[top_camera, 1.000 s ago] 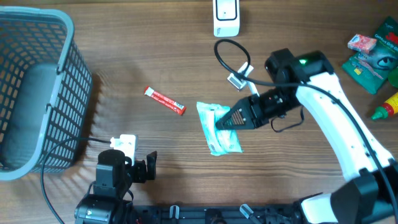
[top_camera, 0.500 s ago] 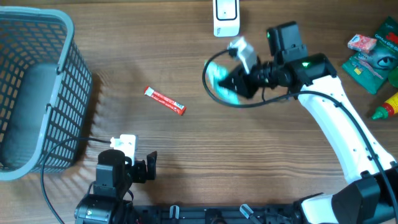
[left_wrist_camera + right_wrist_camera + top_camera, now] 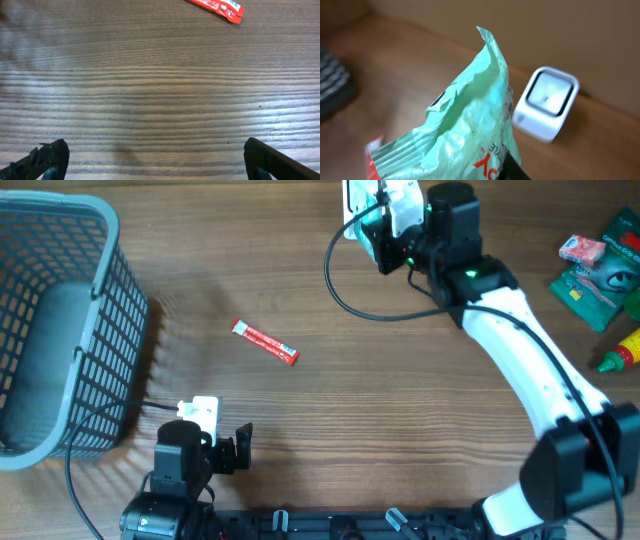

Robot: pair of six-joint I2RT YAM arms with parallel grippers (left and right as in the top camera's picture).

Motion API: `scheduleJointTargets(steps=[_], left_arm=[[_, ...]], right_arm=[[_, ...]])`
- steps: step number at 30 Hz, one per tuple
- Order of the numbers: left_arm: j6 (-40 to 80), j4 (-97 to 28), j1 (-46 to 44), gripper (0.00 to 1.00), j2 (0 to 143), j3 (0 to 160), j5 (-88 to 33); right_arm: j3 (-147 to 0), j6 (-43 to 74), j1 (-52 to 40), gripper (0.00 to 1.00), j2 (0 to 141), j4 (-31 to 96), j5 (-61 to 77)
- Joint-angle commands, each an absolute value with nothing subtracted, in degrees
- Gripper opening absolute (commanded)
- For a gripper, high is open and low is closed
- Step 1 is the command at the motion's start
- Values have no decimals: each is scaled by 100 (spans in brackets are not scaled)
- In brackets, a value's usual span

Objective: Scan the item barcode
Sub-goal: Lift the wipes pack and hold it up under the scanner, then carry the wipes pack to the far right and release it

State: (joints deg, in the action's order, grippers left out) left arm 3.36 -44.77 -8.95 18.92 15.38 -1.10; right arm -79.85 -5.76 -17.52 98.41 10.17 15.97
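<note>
The robot should swing its right gripper over to the green pack among the gathered items, below and to its right in the overhead view, then lower and let go of the packet (image 3: 372,242).
The item is a crinkled light-green packet (image 3: 465,125) with red print, held up off the table. My right gripper (image 3: 385,235) is shut on it; one dark finger (image 3: 512,170) shows against its lower edge. The packet (image 3: 372,242) hangs right at the white barcode scanner (image 3: 352,198) at the table's far edge. In the right wrist view the scanner (image 3: 546,102) stands just behind and to the right of the packet, window facing it. My left gripper (image 3: 157,167) rests low at the near left (image 3: 222,428), open with only bare table between its fingers.
A red stick sachet (image 3: 265,341) lies left of centre and shows in the left wrist view (image 3: 217,5). A grey basket (image 3: 60,320) fills the far left. A black cable (image 3: 345,290) loops below the scanner. Green and pink packs (image 3: 600,265) and a yellow bottle (image 3: 622,352) sit at the right edge.
My right gripper lifted the green packet off the middle of the table and carried it up and away to the scanner. The left arm has not moved.
</note>
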Motion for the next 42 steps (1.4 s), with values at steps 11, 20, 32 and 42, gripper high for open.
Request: scheduleJointTargets(steps=[11,20,32,42], left_arm=[[349,-4464,-926,100,1887,1531,-54],[349,-4464,-926,100,1887,1531,-54],[349,-4464,-926,100,1887,1531,-54],[349,-4464,-926,100,1887,1531,-54]], right_arm=[[-10160,-1208,-1756,4,12676,-78,123],[-10746,-1007,-1780,4,13176,1,-1339],[-10731,484,-891,4,12835,3173,-3726],[-10615,2565,867,4,12835,5162,-3723]])
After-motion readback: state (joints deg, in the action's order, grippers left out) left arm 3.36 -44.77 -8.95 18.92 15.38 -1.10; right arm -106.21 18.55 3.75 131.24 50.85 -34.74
